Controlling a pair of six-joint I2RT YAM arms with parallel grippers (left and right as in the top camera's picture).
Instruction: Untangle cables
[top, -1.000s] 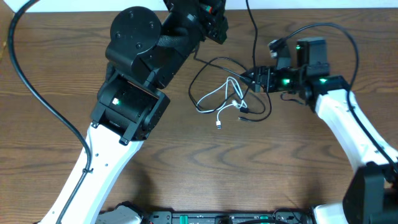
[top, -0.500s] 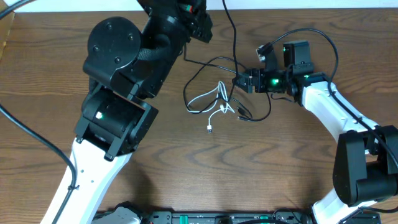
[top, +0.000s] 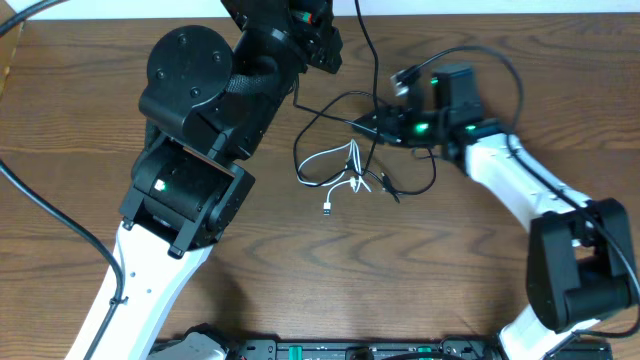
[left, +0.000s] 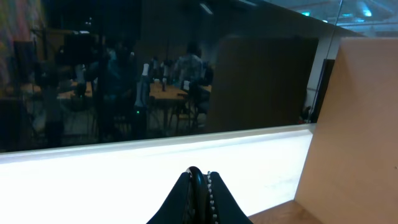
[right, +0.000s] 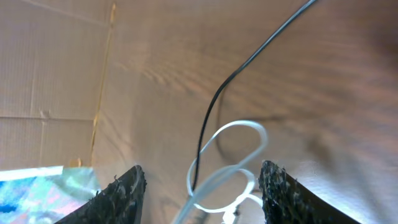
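The bare wood beyond the white loops is below my left gripper, so it will tip down and lower to release the black cable there.
The white cable lies in loose loops mid-table, its plug pointing toward the front. The black cable loops around and across it and runs up to my left gripper at the table's far edge. In the left wrist view my left gripper is shut on the black cable, raised and facing away from the table. My right gripper is open at the tangle's right side. In the right wrist view, a white cable loop and a black strand lie between its open fingers.
The wooden table carries only the cables. The black cable held by my left gripper hangs down at the back into the tangle. The left arm's bulky body covers the left middle. A cardboard sheet lies beyond the table in the right wrist view.
My right gripper has moved left, up to the tangle. The cables have shifted a little left. The left arm swung left, then held.
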